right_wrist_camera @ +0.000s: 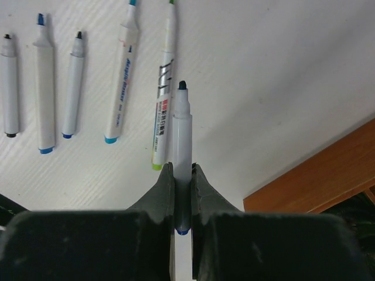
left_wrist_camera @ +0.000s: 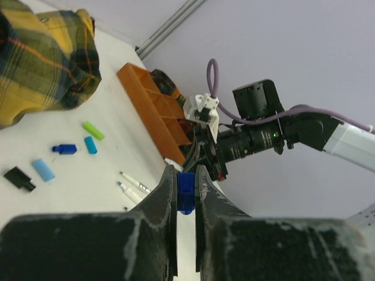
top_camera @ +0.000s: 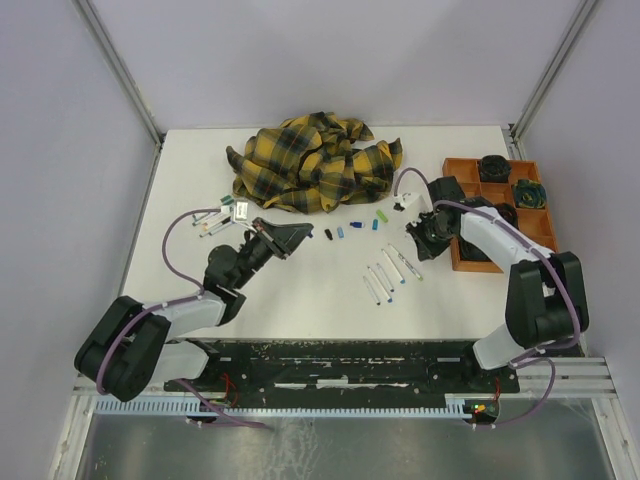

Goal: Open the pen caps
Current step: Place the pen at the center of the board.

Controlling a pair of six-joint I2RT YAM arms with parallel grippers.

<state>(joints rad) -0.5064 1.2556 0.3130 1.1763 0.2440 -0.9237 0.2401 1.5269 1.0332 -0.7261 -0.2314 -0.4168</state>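
The table is bare between the green-tipped pen and the orange tray (right_wrist_camera: 218, 109), so the robot's right gripper will next bring the uncapped white pen down there, beside the row.
My left gripper (left_wrist_camera: 186, 170) is shut on a dark blue pen cap (left_wrist_camera: 186, 192) and holds it above the table; it shows in the top view (top_camera: 298, 233) left of centre. My right gripper (right_wrist_camera: 182, 167) is shut on an uncapped white pen (right_wrist_camera: 182, 137) whose dark tip points away; it shows in the top view (top_camera: 414, 234) near the tray. Several loose caps (top_camera: 355, 227) lie in a row between the grippers: green (left_wrist_camera: 93, 130), teal (left_wrist_camera: 90, 144), dark blue (left_wrist_camera: 64, 148), light blue (left_wrist_camera: 43, 169), black (left_wrist_camera: 19, 178). Several uncapped pens (top_camera: 385, 272) lie side by side, also in the right wrist view (right_wrist_camera: 120, 88).
A yellow-and-black plaid cloth (top_camera: 312, 162) is heaped at the back centre. An orange compartment tray (top_camera: 468, 262) with dark objects stands at the right. A few more pens (top_camera: 215, 220) lie at the left, near the left arm's cable.
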